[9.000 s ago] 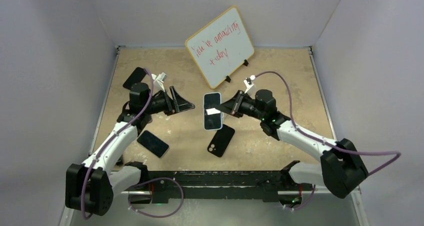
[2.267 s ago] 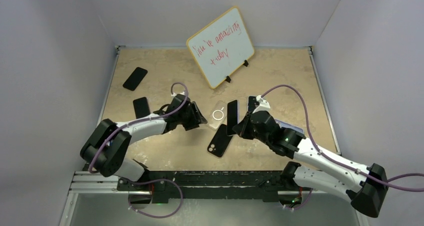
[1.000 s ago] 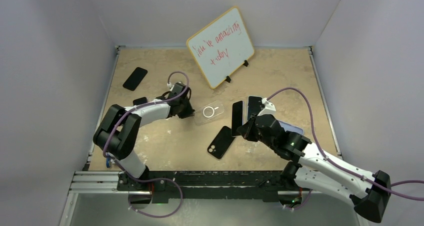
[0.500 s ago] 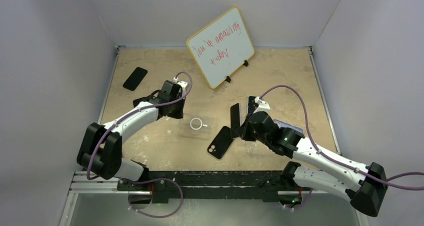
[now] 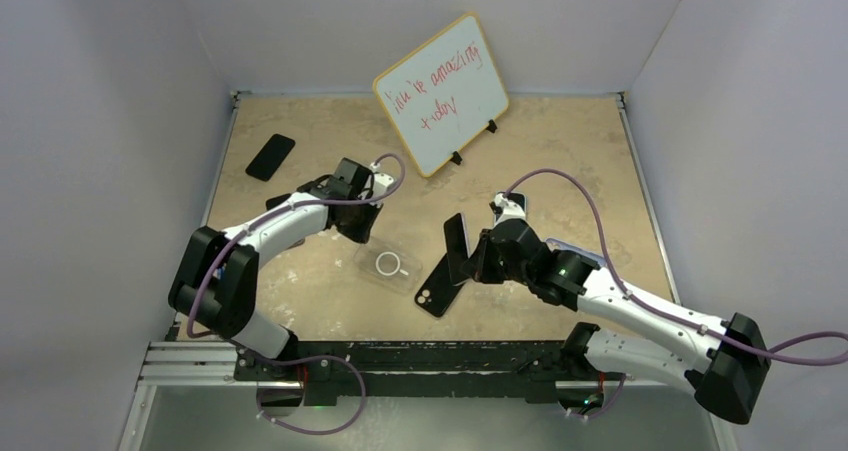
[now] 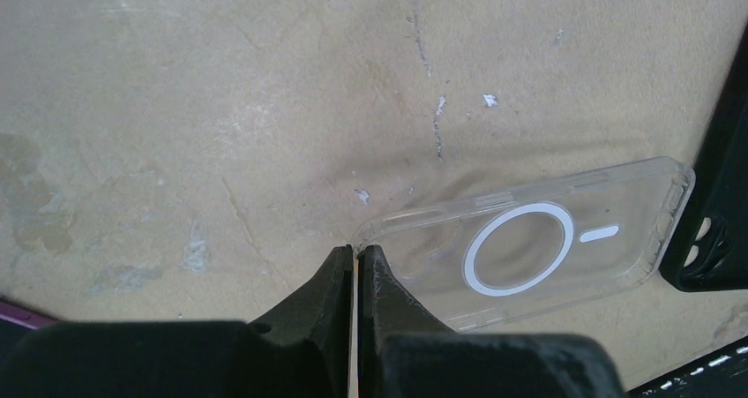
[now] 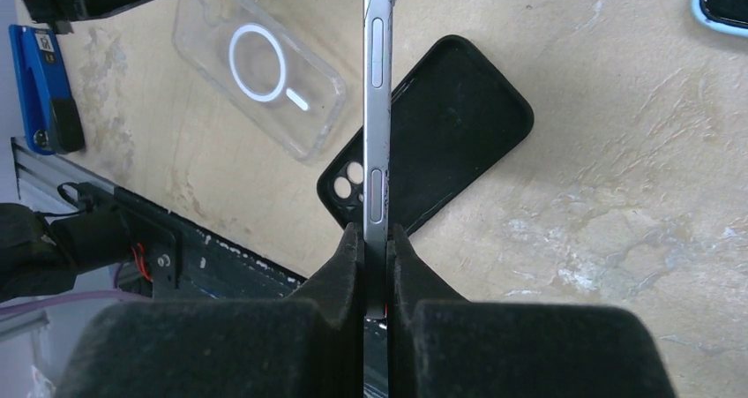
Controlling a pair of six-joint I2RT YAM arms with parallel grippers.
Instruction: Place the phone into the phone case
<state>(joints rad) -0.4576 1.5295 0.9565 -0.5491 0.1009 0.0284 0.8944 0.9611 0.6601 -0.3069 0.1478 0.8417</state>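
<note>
The robot's right gripper next needs to turn and go down over the clear case (image 5: 388, 264) (image 7: 260, 71) and let go of the phone, because the case is below the gripper, left in the top view.
A clear phone case (image 5: 388, 264) with a white ring lies flat on the tan table, left of centre. My left gripper (image 5: 362, 235) is shut on its corner; in the left wrist view the pinched tips of that gripper (image 6: 355, 253) hold the edge of the case (image 6: 529, 250). My right gripper (image 5: 478, 258) is shut on the phone (image 5: 457, 245), which stands on edge above the table. In the right wrist view the gripper (image 7: 377, 232) clamps the phone's silver side (image 7: 377, 80), with the clear case (image 7: 260, 71) to its upper left.
A black phone case (image 5: 440, 283) lies face up just below the held phone, also seen as a black case (image 7: 450, 133) and a black edge (image 6: 719, 195). A whiteboard (image 5: 440, 93) stands at the back. A black phone (image 5: 270, 156) lies back left. A blue-rimmed phone (image 7: 725, 1) lies near my right arm.
My left gripper has dragged the clear case toward the front of the table. My right gripper has carried the phone left and forward, over the black case.
</note>
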